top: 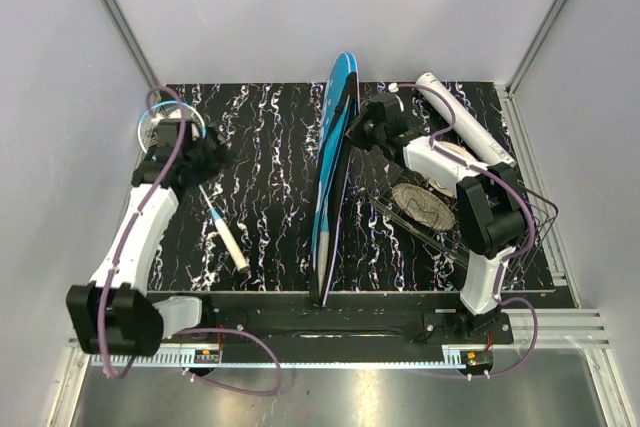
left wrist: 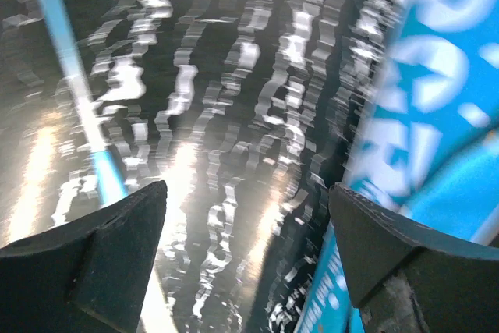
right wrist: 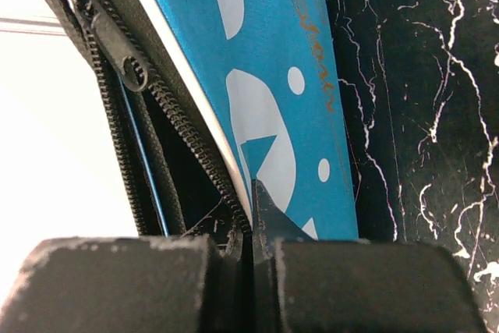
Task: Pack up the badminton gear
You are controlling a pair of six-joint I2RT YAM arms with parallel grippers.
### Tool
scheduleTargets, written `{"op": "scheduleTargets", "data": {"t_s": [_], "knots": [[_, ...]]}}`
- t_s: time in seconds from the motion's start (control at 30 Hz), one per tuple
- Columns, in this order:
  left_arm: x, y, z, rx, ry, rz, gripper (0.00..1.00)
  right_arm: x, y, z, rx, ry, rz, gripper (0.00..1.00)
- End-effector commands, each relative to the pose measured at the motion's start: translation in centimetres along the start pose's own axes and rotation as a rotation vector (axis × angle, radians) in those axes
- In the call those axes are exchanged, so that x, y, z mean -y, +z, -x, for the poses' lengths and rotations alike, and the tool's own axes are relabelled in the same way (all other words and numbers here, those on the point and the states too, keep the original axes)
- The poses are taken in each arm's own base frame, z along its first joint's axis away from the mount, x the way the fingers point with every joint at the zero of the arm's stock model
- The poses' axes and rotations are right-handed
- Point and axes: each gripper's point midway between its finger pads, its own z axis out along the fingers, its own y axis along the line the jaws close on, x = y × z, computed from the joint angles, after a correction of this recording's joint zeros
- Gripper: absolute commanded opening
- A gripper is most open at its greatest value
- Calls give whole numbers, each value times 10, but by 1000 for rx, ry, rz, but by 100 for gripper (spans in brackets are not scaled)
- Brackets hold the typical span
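Note:
The racket's shaft is below my left gripper, to its left in the wrist view, so the gripper next moves there, lowering open fingers around it.
The blue "SPORT" racket cover (top: 333, 177) stands on its edge in the middle of the table. My right gripper (top: 353, 132) is shut on the cover's open edge (right wrist: 265, 76), just beside the zipper (right wrist: 132, 68). A light-blue-framed racket (top: 222, 227) lies at the left; its head (top: 160, 119) is partly hidden under my left arm. My left gripper (top: 210, 157) hovers open over the racket's shaft (left wrist: 70, 76), with only table between the fingers and the cover (left wrist: 444, 115) to its right. The long white tube (top: 467, 119) lies at the back right.
A black wire basket (top: 520, 222) sits at the right under my right arm, with a round woven disc (top: 420, 205) in it. The table top (top: 270, 147) is black with white marbling, and grey walls enclose the back and both sides.

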Motion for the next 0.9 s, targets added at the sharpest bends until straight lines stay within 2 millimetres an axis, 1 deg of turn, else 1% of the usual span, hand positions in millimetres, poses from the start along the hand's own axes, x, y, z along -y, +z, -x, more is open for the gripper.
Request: {"op": "scheduleTargets", "data": {"t_s": [0.0,0.03,0.07,0.13,0.17,0.23,0.27,0.3,0.33,0.37,0.47,0.53,0.6,0.63,0.67,0.73,0.77,0.83,0.87], "knots": [[-77,27,-21,-127,-289,212,87,-48,-22,33,173,1,4,0],[-81,32,-22,-140,-308,220,87,-50,-20,33,167,-10,5,0],[-92,44,-27,-166,-319,267,86,-53,-20,33,156,-17,9,0],[-105,55,-26,-163,-321,333,86,-56,-18,34,152,-20,11,0],[-115,67,-31,-182,-321,376,84,-57,-19,35,157,-22,13,0],[-130,80,-29,-165,-337,443,83,-58,-19,34,158,-30,14,0],[-137,90,-35,-194,-342,475,81,-58,-18,33,157,-34,14,0],[-139,95,-35,-202,-343,485,75,-57,-17,33,153,-39,13,0],[-140,99,-31,-192,-350,499,75,-57,-16,32,152,-50,13,0],[-144,106,-37,-210,-360,516,74,-56,-16,32,151,-57,8,0],[-149,111,-39,-210,-390,546,72,-52,-12,32,150,-82,-19,0],[-155,112,-38,-188,-403,583,71,-50,-11,33,151,-97,-30,0],[-160,118,-39,-190,-396,598,70,-49,-9,34,156,-101,-36,0],[-158,121,-34,-191,-398,596,68,-49,-9,33,154,-105,-36,0],[-160,126,-39,-214,-400,604,67,-49,-9,34,156,-106,-36,0],[-162,129,-42,-224,-421,620,66,-49,-7,35,159,-107,-38,0],[-165,129,-47,-230,-429,641,62,-48,-6,34,159,-109,-41,0],[-170,131,-44,-212,-423,670,60,-48,-7,36,162,-113,-42,0],[-175,133,-47,-224,-418,692,60,-47,-5,35,162,-114,-44,0]]}}
